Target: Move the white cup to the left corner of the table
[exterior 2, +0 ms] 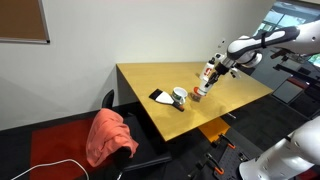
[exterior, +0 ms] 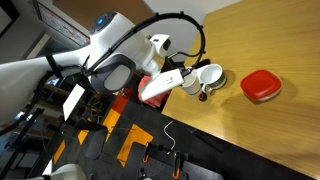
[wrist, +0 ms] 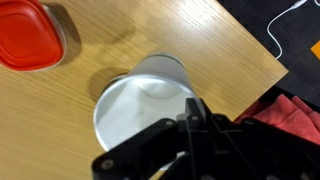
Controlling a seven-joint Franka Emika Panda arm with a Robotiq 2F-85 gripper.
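The cup should go to the bare tabletop past the wider white mug, below and toward the red cloth, where my gripper should lower it and release its rim.
The white cup (wrist: 140,110) fills the middle of the wrist view, seen from above, with its shadow on the table (wrist: 200,40) beside it. My gripper (wrist: 190,115) is shut on the cup's rim at the near side. In both exterior views the cup (exterior: 210,74) (exterior 2: 207,72) (exterior: 196,84) hangs at the gripper (exterior 2: 213,68) a little above the tan table (exterior: 270,40) (exterior 2: 150,75), close to its edge.
A red rounded-square container (exterior: 262,85) (exterior 2: 197,96) (wrist: 25,35) sits close to the cup. A wider white mug (exterior 2: 178,97) with a dark piece stands farther along the table. A red cloth (exterior 2: 110,135) (wrist: 295,110) lies on a chair beyond the edge. A white cable (exterior: 170,130) lies on the floor.
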